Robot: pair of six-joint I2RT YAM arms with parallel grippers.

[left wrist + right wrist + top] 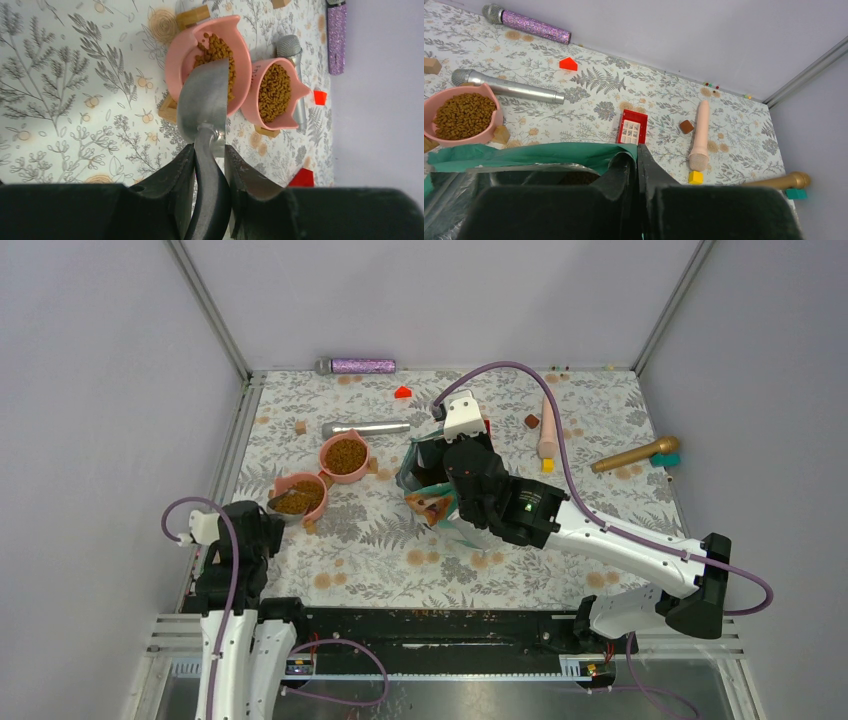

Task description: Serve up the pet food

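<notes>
I should carry the scoop point(280, 503) up, across and down with my left gripper next and release it there, because the bare mat point(377, 510) beside the bag is to the right of my left gripper in the top view.
My left gripper point(210, 150) is shut on the black handle of a metal scoop point(204, 102). The scoop is tipped over the nearer pink bowl point(172, 65), and brown pet food point(216, 47) lies in that bowl under its lip. A second pink bowl point(296, 90) beside it is full of the same kibble point(274, 92). From above, the scoop point(280, 503) rests at the nearer bowl point(318, 502), with the other bowl point(326, 452) behind it. My right gripper point(637, 152) is shut on the rim of the teal bag point(524, 152), holding it upright mid-mat point(425, 475).
On the flowered mat lie a silver microphone point(365, 428), a purple glitter microphone point(358, 366), a pink microphone point(548, 430) and a gold microphone point(632, 454). Small wooden blocks point(299, 427), a red block point(403, 392), a brown cube point(531, 421) and a red toy point(632, 126) are scattered about.
</notes>
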